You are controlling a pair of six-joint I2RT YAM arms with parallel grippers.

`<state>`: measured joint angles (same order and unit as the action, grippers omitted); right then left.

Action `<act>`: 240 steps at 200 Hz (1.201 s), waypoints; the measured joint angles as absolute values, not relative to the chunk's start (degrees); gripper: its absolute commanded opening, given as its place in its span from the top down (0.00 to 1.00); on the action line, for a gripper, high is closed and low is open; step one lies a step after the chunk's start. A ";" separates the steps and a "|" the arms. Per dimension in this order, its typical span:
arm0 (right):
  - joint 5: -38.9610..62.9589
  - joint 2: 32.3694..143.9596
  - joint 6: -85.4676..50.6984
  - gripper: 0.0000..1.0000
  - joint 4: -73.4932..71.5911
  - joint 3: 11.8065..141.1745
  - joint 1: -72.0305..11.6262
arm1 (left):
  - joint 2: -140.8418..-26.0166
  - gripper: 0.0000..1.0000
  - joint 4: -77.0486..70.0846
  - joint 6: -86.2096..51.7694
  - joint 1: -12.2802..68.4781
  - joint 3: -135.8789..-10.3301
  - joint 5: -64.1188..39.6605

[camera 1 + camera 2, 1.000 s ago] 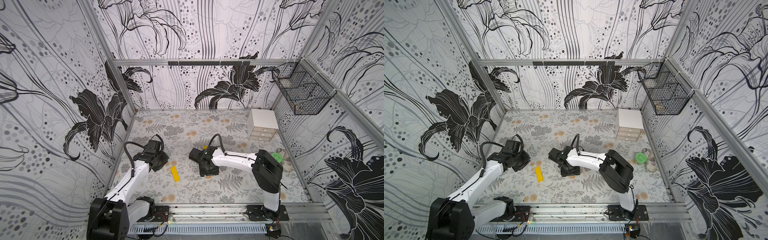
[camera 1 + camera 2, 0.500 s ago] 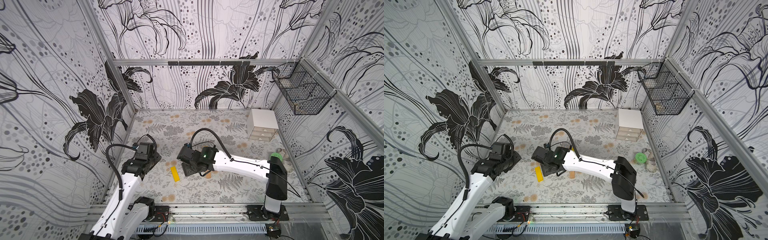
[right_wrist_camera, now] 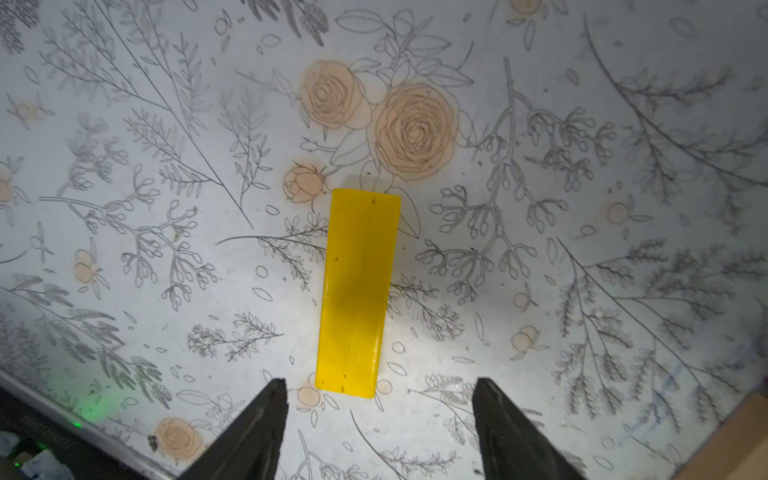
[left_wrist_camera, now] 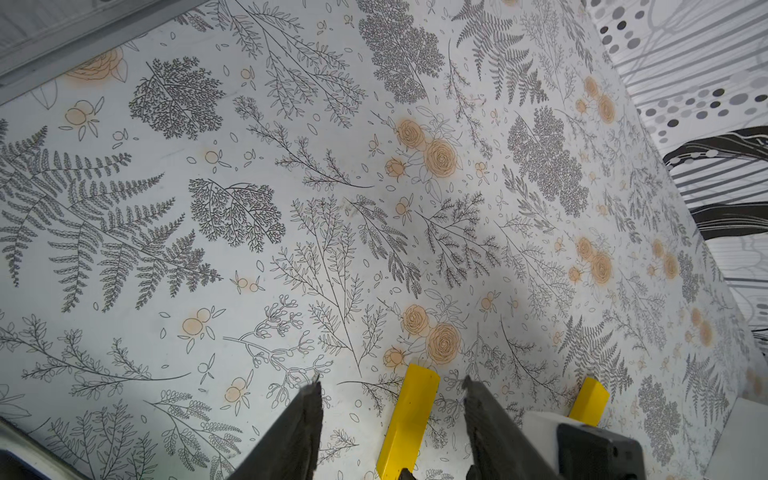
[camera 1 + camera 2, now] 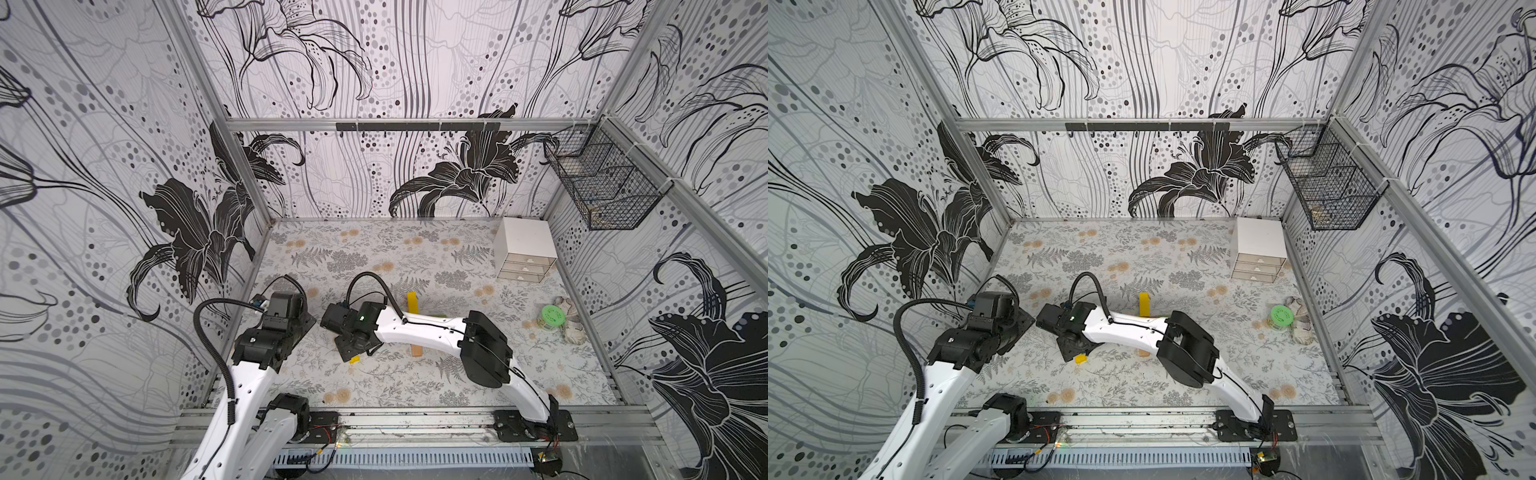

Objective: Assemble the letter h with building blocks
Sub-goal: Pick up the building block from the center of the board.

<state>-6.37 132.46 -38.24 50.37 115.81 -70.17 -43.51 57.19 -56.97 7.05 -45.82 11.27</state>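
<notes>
I will lower my right gripper over the long yellow block (image 5: 354, 360) (image 3: 359, 291) next, with my fingers on either side of its long sides. The block is narrower there than the gap between my open fingers.
A long yellow block (image 3: 359, 291) lies flat on the floral table, just ahead of my open right gripper (image 3: 379, 382), whose fingers touch nothing. In both top views the right gripper (image 5: 353, 347) hovers over it, so only one end of this block (image 5: 354, 360) shows. My left gripper (image 4: 390, 382) is open and empty. It sits near the left wall (image 5: 291, 322), with the same yellow block (image 4: 409, 419) seen between its fingers. A second yellow block (image 5: 411, 302) lies farther back. A tan wood block (image 5: 415, 351) peeks out below the right arm. The letter h is hidden under that arm.
A white mini drawer chest (image 5: 524, 249) stands at the back right. A wire basket (image 5: 602, 183) hangs on the right wall. A green-lidded jar (image 5: 552, 318) and a crumpled cloth (image 5: 571, 328) lie by the right wall. Patterned walls enclose three sides.
My right gripper swung left from the table's middle to above the near yellow block and opened wider. My left arm pulled back toward the left wall and its jaws opened.
</notes>
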 measured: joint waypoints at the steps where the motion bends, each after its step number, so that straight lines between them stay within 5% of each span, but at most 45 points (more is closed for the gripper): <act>1: -6.37 132.60 -38.26 0.27 50.39 115.94 -70.17 | -43.46 0.36 57.25 -56.97 7.05 -45.84 11.31; 157: -4.19 146.08 -38.50 0.42 60.40 133.62 -70.43 | -43.33 0.34 58.81 -58.33 6.02 -45.84 16.36; 190: -4.08 147.20 -38.68 0.54 62.17 135.74 -70.43 | -43.46 0.34 58.70 -58.43 5.82 -45.74 16.78; 240: -5.08 147.48 -39.16 0.91 63.20 136.00 -70.41 | -43.75 0.37 58.02 -58.50 5.67 -45.15 16.43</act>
<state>-5.08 147.48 -39.16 63.20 136.00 -70.41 -43.75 58.02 -58.50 5.67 -45.15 16.43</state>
